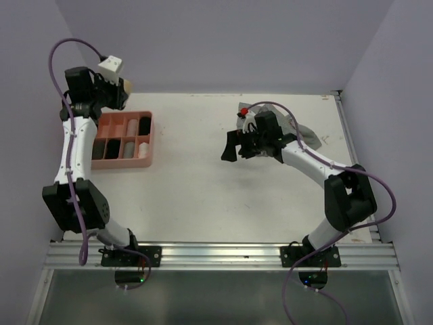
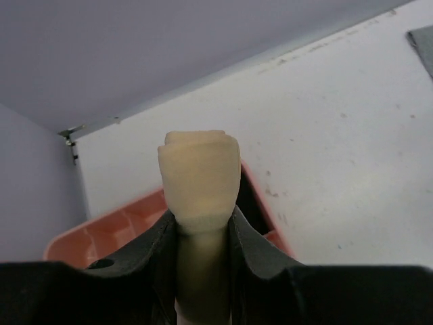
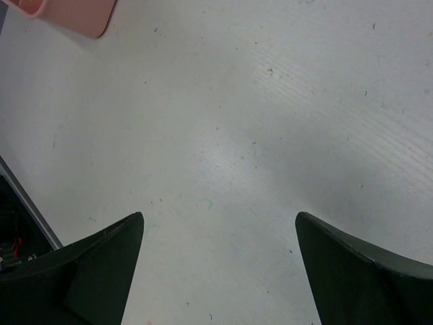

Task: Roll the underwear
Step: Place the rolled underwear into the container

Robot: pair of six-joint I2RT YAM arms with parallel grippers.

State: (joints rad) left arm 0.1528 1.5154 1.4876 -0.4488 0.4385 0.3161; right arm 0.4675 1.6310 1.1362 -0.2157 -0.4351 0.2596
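The section (image 2: 145,211) beside the light roll in the tray's far row is empty, so my left gripper needs to go down into it and let go of the rolled beige underwear (image 2: 200,172).
My left gripper (image 1: 125,87) is raised above the far end of the pink tray (image 1: 150,128) and is shut on a rolled beige underwear (image 2: 200,172), which sticks out past the fingertips in the left wrist view. The tray holds several rolled underwear, light and dark, in its compartments (image 1: 128,145). A flat grey underwear (image 1: 306,133) lies on the table at the far right, partly hidden behind the right arm; its corner shows in the left wrist view (image 2: 423,44). My right gripper (image 1: 232,145) is open and empty above bare table (image 3: 220,220).
The tray's rim shows under the left gripper (image 2: 88,237), and its corner shows in the right wrist view (image 3: 67,12). Purple walls close the table at the back and sides. A metal rail (image 1: 216,254) runs along the near edge.
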